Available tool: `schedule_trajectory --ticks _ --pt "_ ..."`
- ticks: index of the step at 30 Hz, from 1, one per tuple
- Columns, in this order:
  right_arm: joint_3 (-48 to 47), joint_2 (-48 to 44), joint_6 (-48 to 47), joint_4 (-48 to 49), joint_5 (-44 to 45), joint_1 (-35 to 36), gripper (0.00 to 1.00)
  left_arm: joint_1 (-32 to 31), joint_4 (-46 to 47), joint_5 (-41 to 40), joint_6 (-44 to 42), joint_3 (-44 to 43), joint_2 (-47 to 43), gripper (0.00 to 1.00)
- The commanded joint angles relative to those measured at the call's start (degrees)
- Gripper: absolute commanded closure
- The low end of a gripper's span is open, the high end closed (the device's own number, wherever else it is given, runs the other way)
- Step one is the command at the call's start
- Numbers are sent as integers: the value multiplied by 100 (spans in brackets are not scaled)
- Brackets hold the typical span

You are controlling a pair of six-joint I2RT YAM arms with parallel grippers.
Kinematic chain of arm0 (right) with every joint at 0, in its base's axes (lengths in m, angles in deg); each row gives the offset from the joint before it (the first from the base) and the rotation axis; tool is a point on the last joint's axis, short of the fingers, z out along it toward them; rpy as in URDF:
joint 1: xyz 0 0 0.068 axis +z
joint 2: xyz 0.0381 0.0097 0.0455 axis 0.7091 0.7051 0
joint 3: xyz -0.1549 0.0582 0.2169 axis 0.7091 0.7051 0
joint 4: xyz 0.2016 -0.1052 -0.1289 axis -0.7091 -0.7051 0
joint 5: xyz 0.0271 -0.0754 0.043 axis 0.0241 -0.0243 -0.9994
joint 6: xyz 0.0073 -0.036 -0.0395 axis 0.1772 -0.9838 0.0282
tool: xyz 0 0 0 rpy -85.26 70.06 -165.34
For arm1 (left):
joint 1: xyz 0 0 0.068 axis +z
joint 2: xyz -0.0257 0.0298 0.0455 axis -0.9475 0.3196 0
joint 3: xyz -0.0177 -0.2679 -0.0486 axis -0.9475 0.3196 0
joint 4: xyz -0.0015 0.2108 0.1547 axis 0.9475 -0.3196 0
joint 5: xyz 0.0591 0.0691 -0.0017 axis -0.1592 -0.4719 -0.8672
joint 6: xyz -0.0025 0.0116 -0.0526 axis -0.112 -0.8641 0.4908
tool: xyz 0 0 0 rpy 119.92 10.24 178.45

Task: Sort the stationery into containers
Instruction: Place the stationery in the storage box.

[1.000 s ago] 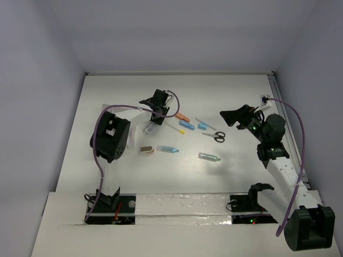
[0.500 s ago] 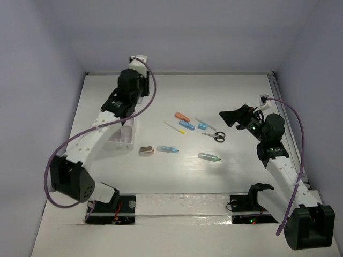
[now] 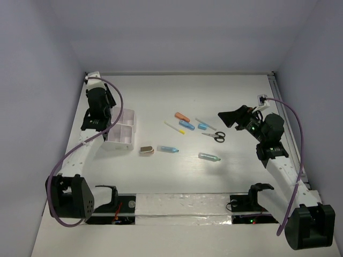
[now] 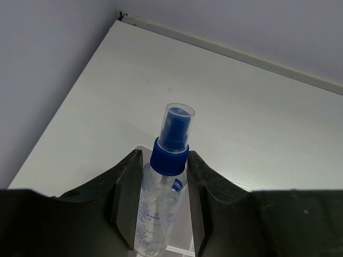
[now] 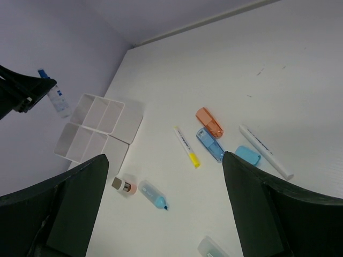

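Note:
My left gripper should lower next over the far corner section of the white divided box, because the spray bottle is still hanging above the open section of the box.
My left gripper [image 4: 161, 176] is shut on a small clear spray bottle [image 4: 163, 187] with a blue cap, held in the air at the table's far left [image 3: 99, 115], just left of the white divided box [image 3: 122, 128]. The right wrist view shows the bottle [image 5: 56, 99] beside the box [image 5: 96, 128]. My right gripper [image 3: 228, 118] is open and empty [image 5: 164, 158], held high over the right side. On the table lie an orange piece [image 3: 182, 115], a blue capsule [image 3: 186, 125], a yellow-tipped pen [image 3: 174, 127], scissors [image 3: 214, 136], a tan block [image 3: 146, 150], a light blue highlighter [image 3: 168, 149] and a teal piece [image 3: 209, 157].
A thin white pen [image 3: 205, 123] and a small blue cap-like piece [image 3: 202, 127] lie by the scissors. Walls close in the table at the left, back and right. A cable loops from each arm.
My left arm has swung from the table's middle to the far left with the spray bottle in its jaws. The right arm has barely moved. The loose items lie as before.

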Motion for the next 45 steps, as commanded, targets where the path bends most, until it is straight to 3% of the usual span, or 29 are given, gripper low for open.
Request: schedule_trajectory --ticks 1,28,38,42,45 --pt "-193 -62 51 285 -120 52 7 273 958 -116 137 122 -227 99" --pt "-184 -44 -19 276 -50 52 7 519 1935 368 -266 377 907 94" --pt "-193 -71 -63 215 29 52 7 519 1987 377 -241 526 873 92" --pt "-211 -80 -107 162 73 52 7 519 2023 333 -214 632 706 67" --pt "-211 -106 -134 118 126 52 7 519 1952 297 -206 632 679 55"
